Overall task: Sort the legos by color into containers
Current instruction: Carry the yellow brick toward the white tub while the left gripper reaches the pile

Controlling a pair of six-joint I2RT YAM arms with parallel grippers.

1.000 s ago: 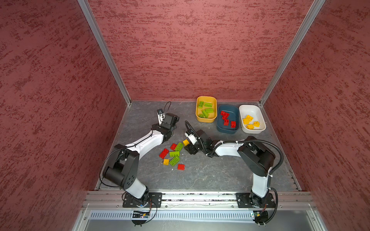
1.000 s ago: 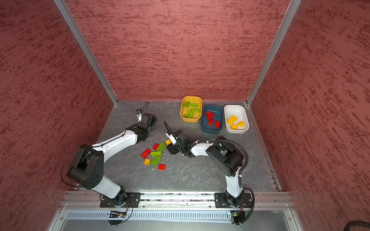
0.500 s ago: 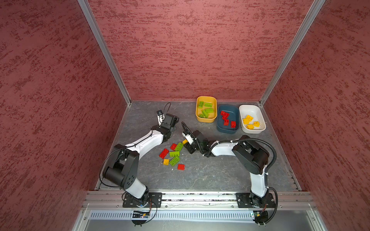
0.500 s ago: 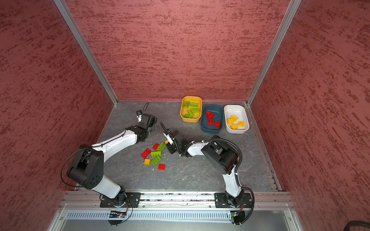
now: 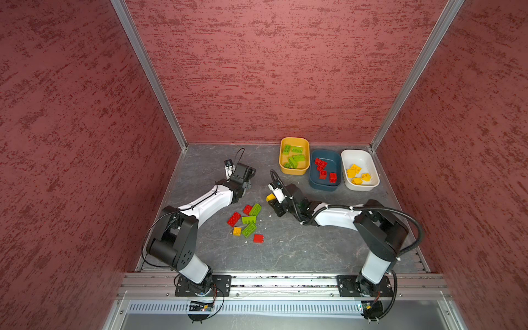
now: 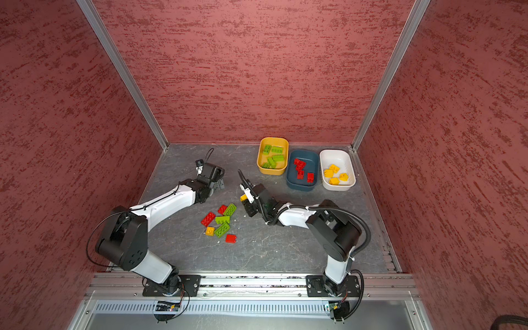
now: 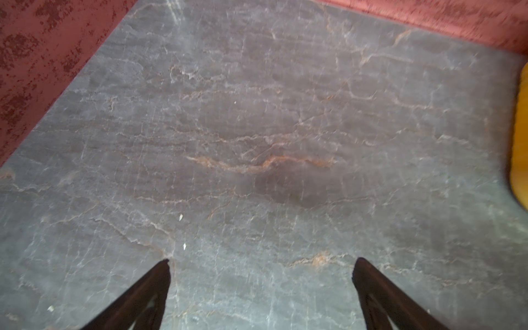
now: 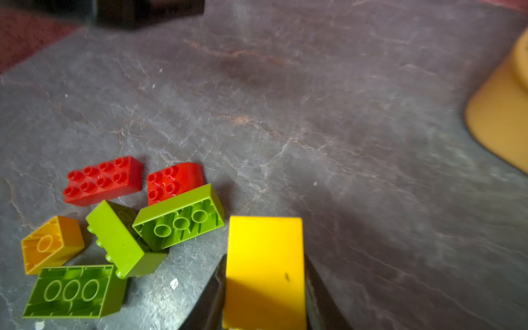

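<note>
The white container [image 5: 356,163] already holds yellow legos, so I will next move my right gripper outward past the teal container and release over the white one.
My right gripper [image 8: 264,288] is shut on a yellow lego [image 8: 264,257], which in both top views hangs just right of the loose pile [image 5: 270,197] [image 6: 243,197]. The pile on the floor holds red legos [image 5: 234,219], lime green legos [image 5: 249,220] and a small yellow one [image 5: 237,231]. My left gripper [image 7: 261,263] is open over bare floor, behind the pile [image 5: 247,185]. At the back right stand the containers: a yellow-orange one [image 5: 295,172] with green legos, a teal one [image 5: 324,187] with red, a white one [image 5: 361,187] with yellow.
The grey stone floor is boxed in by red walls on three sides and a metal rail [image 5: 271,281] along the front. The yellow-orange container's wall [image 8: 503,120] shows at the edge of the right wrist view.
My right gripper has closed on the yellow lego beside the pile and shifted slightly toward the back. The left arm has barely moved.
</note>
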